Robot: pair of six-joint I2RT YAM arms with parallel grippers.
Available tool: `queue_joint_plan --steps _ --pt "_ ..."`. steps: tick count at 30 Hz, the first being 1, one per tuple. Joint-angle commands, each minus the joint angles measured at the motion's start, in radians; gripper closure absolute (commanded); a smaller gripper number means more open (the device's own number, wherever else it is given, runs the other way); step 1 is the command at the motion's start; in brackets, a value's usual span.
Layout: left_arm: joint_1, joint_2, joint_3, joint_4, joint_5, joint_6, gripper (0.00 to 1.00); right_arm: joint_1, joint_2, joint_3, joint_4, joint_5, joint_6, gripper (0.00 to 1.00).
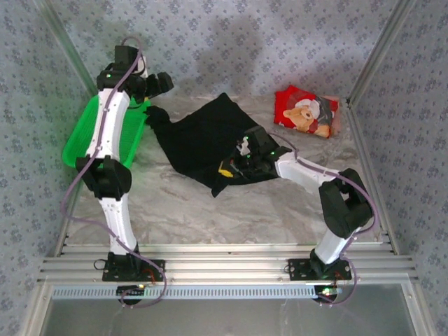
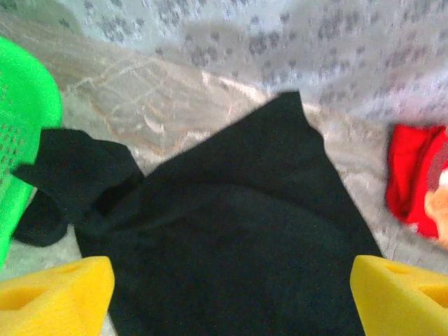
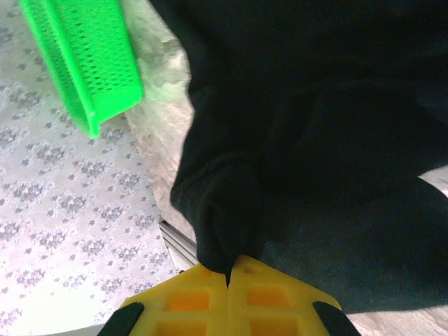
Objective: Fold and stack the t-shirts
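Note:
The fold's cloth lies bunched, so my right gripper will next pull the fold back to the bare marbled table on the basket's side and let it go.
The black t-shirt (image 1: 203,136) lies spread and rumpled across the middle of the table, one sleeve (image 2: 77,178) reaching toward the basket. My right gripper (image 1: 234,166) is shut on a bunched fold of the black t-shirt (image 3: 224,217) at its near edge, the yellow fingers (image 3: 273,297) pressed together with cloth pinched between them. My left gripper (image 1: 157,84) hangs open above the shirt's far left part, its yellow fingertips (image 2: 56,294) wide apart with nothing between them. The red t-shirt (image 1: 306,112) with the teddy bear print lies folded at the back right.
A green mesh basket (image 1: 84,136) stands at the left edge, partly under the left arm. The patterned walls close in behind and on both sides. Bare marbled table (image 1: 210,217) stretches in front of the black shirt.

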Motion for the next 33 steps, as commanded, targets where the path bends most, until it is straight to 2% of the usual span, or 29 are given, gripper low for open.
queue_joint_plan --steps 1,5,12,14,16,17,19,21,27,30,33 --pt "-0.031 -0.212 -0.156 0.108 0.014 -0.034 0.09 0.016 0.004 0.058 -0.003 -0.060 0.008 0.97" --pt "-0.034 -0.414 -0.446 0.211 0.097 -0.114 0.06 0.045 0.024 0.170 -0.010 -0.114 0.011 0.96" --pt "-0.039 -0.766 -0.936 0.257 0.117 -0.181 0.05 0.123 0.146 0.243 -0.099 -0.178 -0.024 0.87" --pt "-0.037 -0.851 -1.037 0.230 0.096 -0.188 0.05 0.142 0.186 0.253 -0.109 -0.191 -0.044 0.76" --pt "-0.037 -0.924 -1.129 0.213 0.103 -0.205 0.05 0.159 0.225 0.284 -0.135 -0.223 -0.067 0.57" --pt "-0.037 -0.954 -1.165 0.206 0.109 -0.216 0.05 0.164 0.227 0.296 -0.156 -0.225 -0.087 0.53" --pt "-0.038 -1.009 -1.241 0.187 0.119 -0.241 0.05 0.160 0.197 0.303 -0.216 -0.200 -0.138 0.43" --pt "-0.037 -1.051 -1.299 0.167 0.139 -0.259 0.05 0.143 0.153 0.296 -0.298 -0.155 -0.193 0.39" --pt "-0.071 -1.185 -1.466 0.111 0.163 -0.342 0.06 0.092 0.019 0.248 -0.581 0.039 -0.390 0.38" --pt "-0.147 -1.242 -1.539 0.130 0.144 -0.415 0.08 0.076 -0.013 0.237 -0.647 0.066 -0.463 0.38" --pt "-0.263 -1.251 -1.578 0.146 0.045 -0.484 0.10 0.077 0.006 0.244 -0.757 0.145 -0.630 0.38"
